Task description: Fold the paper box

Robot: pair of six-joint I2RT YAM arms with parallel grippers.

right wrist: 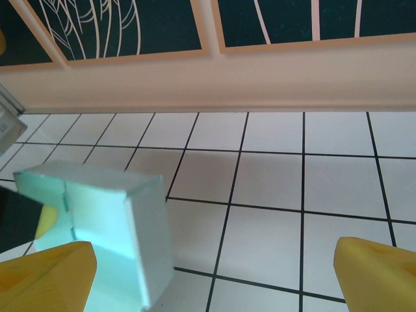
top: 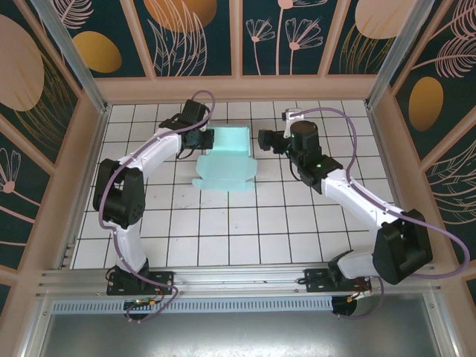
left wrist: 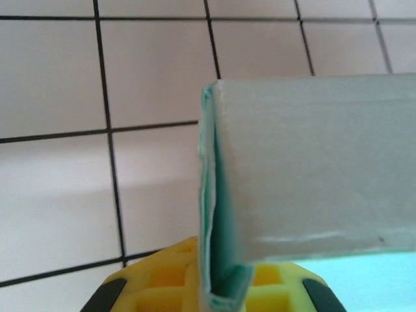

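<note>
My left gripper should next move back to the spread flap's spot, turn the box with it and release the box's side, because that spot is back of the gripper.
The paper box is pale mint-green card, partly folded, held up above the tiled table at the back centre with a flap spread toward the front. My left gripper is shut on the box's left wall. In the left wrist view the yellow fingers pinch that doubled wall, and a broad panel of the box stretches to the right. My right gripper stands open just right of the box. In the right wrist view the box stands by the left fingertip, with bare tile across the rest of the gap up to the right fingertip.
A wooden rail with dark patterned panels closes the back of the table, and wooden side walls run down both sides. The same rail lies close ahead in the right wrist view. White tiles spread in front of the box.
</note>
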